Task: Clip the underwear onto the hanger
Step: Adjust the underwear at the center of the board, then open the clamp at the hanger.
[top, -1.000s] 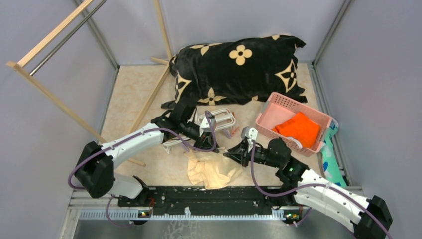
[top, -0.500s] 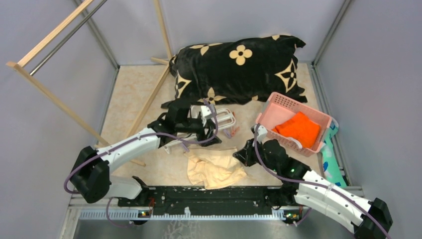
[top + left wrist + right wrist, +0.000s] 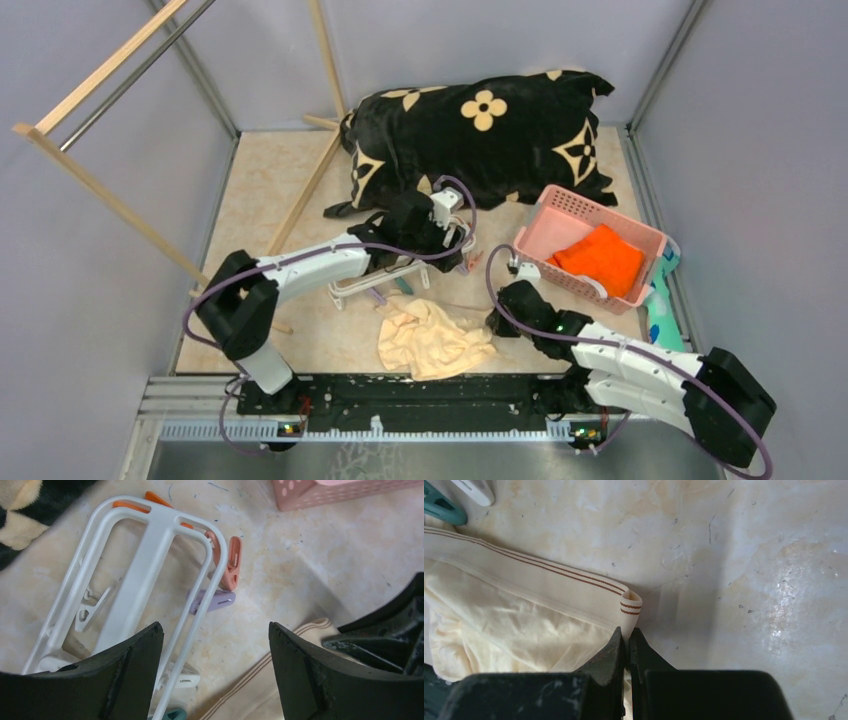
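My left gripper should go down next onto the hanger's near long bars beside the purple clip and close. Those bars are still below its open fingers.
The underwear [image 3: 432,341] is a crumpled cream heap on the floor near the front edge. My right gripper [image 3: 497,322] is shut on the folded end of its striped waistband [image 3: 574,582], which is pinched between the fingertips [image 3: 626,630]. The hanger [image 3: 398,272] is a white frame lying flat just behind the underwear, with orange [image 3: 232,565] and purple [image 3: 216,601] clips at its side. My left gripper [image 3: 438,244] hovers over the hanger's right end. It is open, with nothing between its fingers [image 3: 215,627], and a white bar of the hanger [image 3: 150,555] lies below.
A pink basket [image 3: 562,208] holding an orange cloth [image 3: 600,258] stands right of the hanger. A black blanket with cream flowers [image 3: 480,135] lies at the back. A wooden rack [image 3: 110,190] leans at the left. A teal patterned cloth [image 3: 665,335] lies by the right wall.
My left gripper has opened and moved right and back over the hanger, which now lies flat. My right gripper, still shut on the waistband, has shifted right and nearer.
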